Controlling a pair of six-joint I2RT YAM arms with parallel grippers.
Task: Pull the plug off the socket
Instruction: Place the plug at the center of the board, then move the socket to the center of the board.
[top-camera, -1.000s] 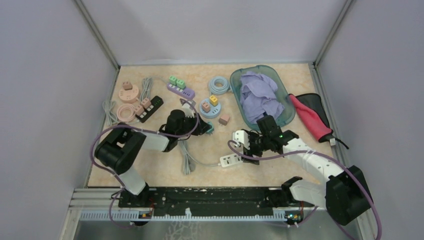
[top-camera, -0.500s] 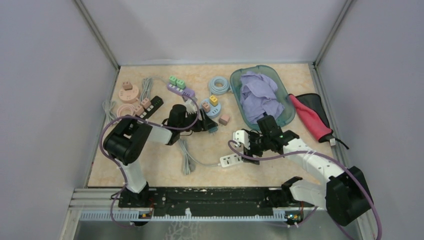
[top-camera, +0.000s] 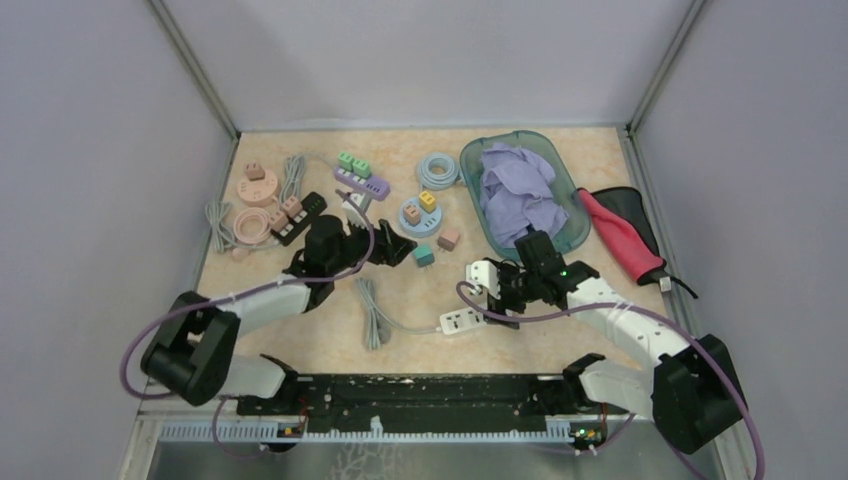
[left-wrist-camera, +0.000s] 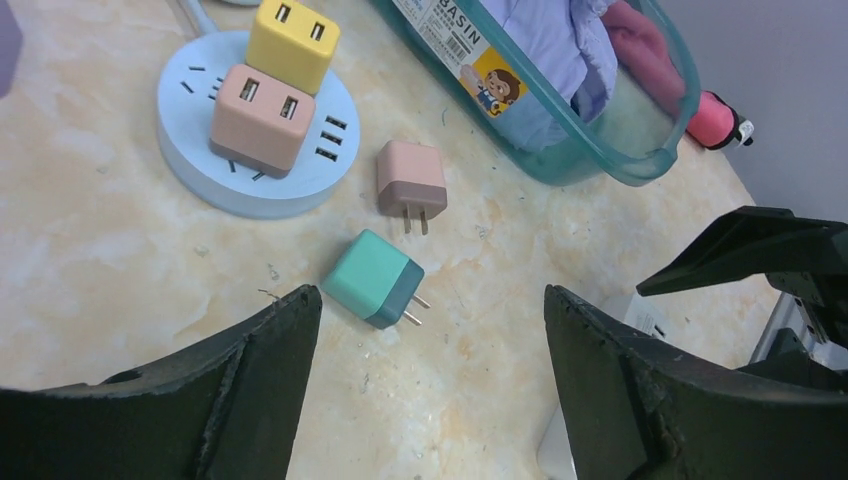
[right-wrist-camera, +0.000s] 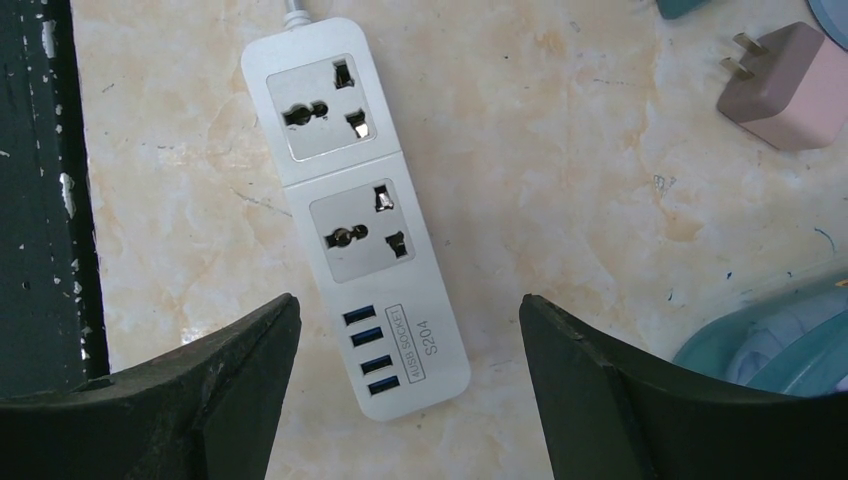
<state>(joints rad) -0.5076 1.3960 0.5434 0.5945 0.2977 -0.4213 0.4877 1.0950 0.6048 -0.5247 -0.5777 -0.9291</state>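
Observation:
My right gripper will next move toward the socket strip's corded end and down astride the outlet by the USB ports, because it is above the strip's USB end.
A teal plug (left-wrist-camera: 375, 278) lies loose on its side on the table, prongs bare, also seen in the top view (top-camera: 423, 256). My left gripper (left-wrist-camera: 432, 297) is open and empty just short of it, to its left in the top view (top-camera: 398, 247). The white socket strip (right-wrist-camera: 355, 200) lies flat with both outlets and its USB ports empty. My right gripper (right-wrist-camera: 408, 300) hovers open over the strip's USB end, holding nothing; in the top view it (top-camera: 495, 305) sits at the strip's (top-camera: 462, 321) right end.
A round blue socket (left-wrist-camera: 190, 130) carries a yellow and a pink plug. A loose pink plug (left-wrist-camera: 412, 178) lies beside the teal basin (top-camera: 572, 215) of purple cloth. More strips and coiled cables (top-camera: 300, 200) crowd the back left. A grey cord (top-camera: 372, 312) trails left of the white strip.
My left gripper opened and let go of the teal plug, which now lies on the table. The left arm then rose. The right arm has not moved.

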